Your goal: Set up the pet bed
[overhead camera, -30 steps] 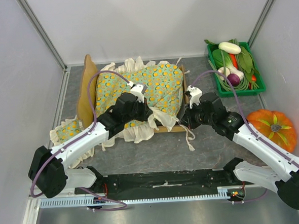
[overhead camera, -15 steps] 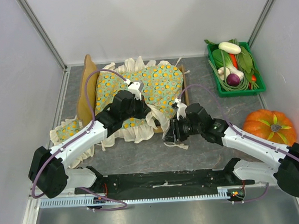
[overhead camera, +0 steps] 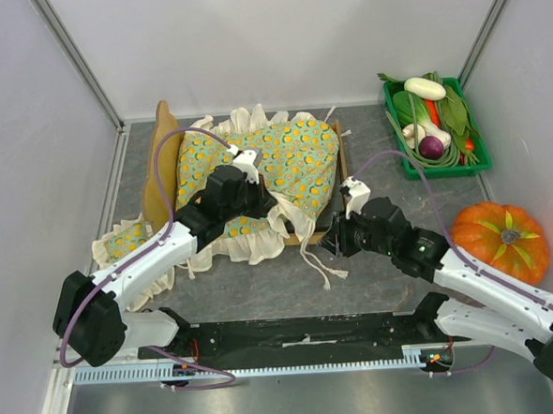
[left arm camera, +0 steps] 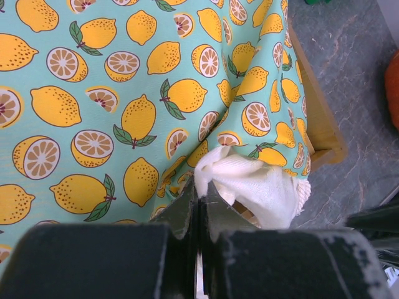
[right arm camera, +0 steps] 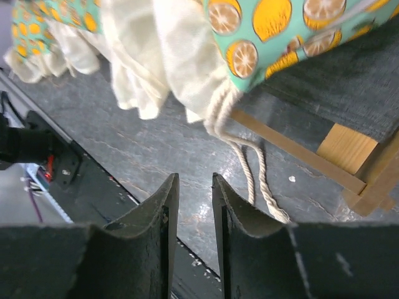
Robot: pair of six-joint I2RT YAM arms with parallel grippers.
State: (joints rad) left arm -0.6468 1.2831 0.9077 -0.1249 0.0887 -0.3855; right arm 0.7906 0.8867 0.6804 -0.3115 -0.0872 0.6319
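I should next move my right gripper down and back onto the knot at the cream cord's end [overhead camera: 342, 274], because that end lies loose on the tabletop, clear of the pet bed's frame [overhead camera: 342, 162].
The pet bed's light-wood frame [overhead camera: 342, 162] shows at the right side, and its arched headboard [overhead camera: 162, 167] stands at the left. A green lemon-print cushion [overhead camera: 283, 155] covers most of it. My left gripper [overhead camera: 278, 207] is shut on the cushion's cream frill [left arm camera: 249, 180] at the near right corner; in the wrist view its tips [left arm camera: 201, 193] pinch the fabric. My right gripper [overhead camera: 327, 241] hangs open over the table just off the bed's near right corner, empty [right arm camera: 194, 184]. A cream cord [right arm camera: 255, 168] trails beside it. The grey fabric base [right arm camera: 336, 87] shows under the cushion.
A small matching pillow [overhead camera: 128, 242] lies at the near left of the bed. A green crate [overhead camera: 405, 152] of vegetables stands at the back right, an orange pumpkin [overhead camera: 499, 236] at the right. White walls close off three sides.
My right gripper has opened, let go of the cord and drawn back toward the near right. The cord now lies on the table. The left gripper keeps its hold on the frill.
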